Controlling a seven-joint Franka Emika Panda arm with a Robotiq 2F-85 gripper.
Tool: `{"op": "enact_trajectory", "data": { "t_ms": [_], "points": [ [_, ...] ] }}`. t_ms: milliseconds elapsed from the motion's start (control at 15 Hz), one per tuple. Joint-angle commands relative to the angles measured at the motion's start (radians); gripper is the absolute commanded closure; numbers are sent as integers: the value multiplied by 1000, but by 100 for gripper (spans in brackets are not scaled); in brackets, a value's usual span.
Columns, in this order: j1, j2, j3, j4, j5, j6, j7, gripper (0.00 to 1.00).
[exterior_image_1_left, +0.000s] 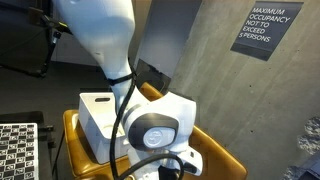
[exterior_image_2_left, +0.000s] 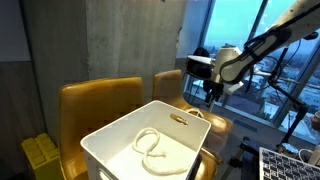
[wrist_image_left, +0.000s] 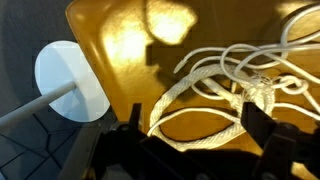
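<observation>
My gripper lowers toward the left in the wrist view next, onto the white rope's thick bend (wrist_image_left: 164, 103), since it lies on the seat on the side of the tangle nearer the disc.
In the wrist view a white rope (wrist_image_left: 235, 85) lies in loose loops on a yellow chair seat (wrist_image_left: 130, 40). My gripper (wrist_image_left: 197, 125) is open just above it, with one loop of the rope between the two dark fingers. In an exterior view the gripper (exterior_image_2_left: 209, 97) hangs over the seat of a yellow chair (exterior_image_2_left: 218, 126), beside a white bin (exterior_image_2_left: 115, 150) that holds another coil of white rope (exterior_image_2_left: 150, 148). In an exterior view the arm's wrist (exterior_image_1_left: 155, 128) hides most of the gripper and the rope.
The white bin (exterior_image_1_left: 95, 110) rests on a yellow chair (exterior_image_1_left: 72, 128). A concrete wall with an occupancy sign (exterior_image_1_left: 265, 28) stands behind. A white round disc on a pole (wrist_image_left: 72, 80) lies beside the seat. A second yellow chair (exterior_image_2_left: 95, 100) and a checkerboard (exterior_image_2_left: 290, 165) are nearby.
</observation>
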Motion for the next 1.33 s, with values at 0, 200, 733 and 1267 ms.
{"op": "enact_trajectory", "data": {
  "t_ms": [0, 200, 733, 1267],
  "points": [
    [-17, 168, 13, 201, 43, -63, -21, 0],
    [-17, 272, 14, 321, 60, -104, -17, 0],
    [-14, 439, 4, 509, 63, -199, -8, 0],
    [-43, 525, -28, 616, 54, -211, -11, 0]
  ]
}}
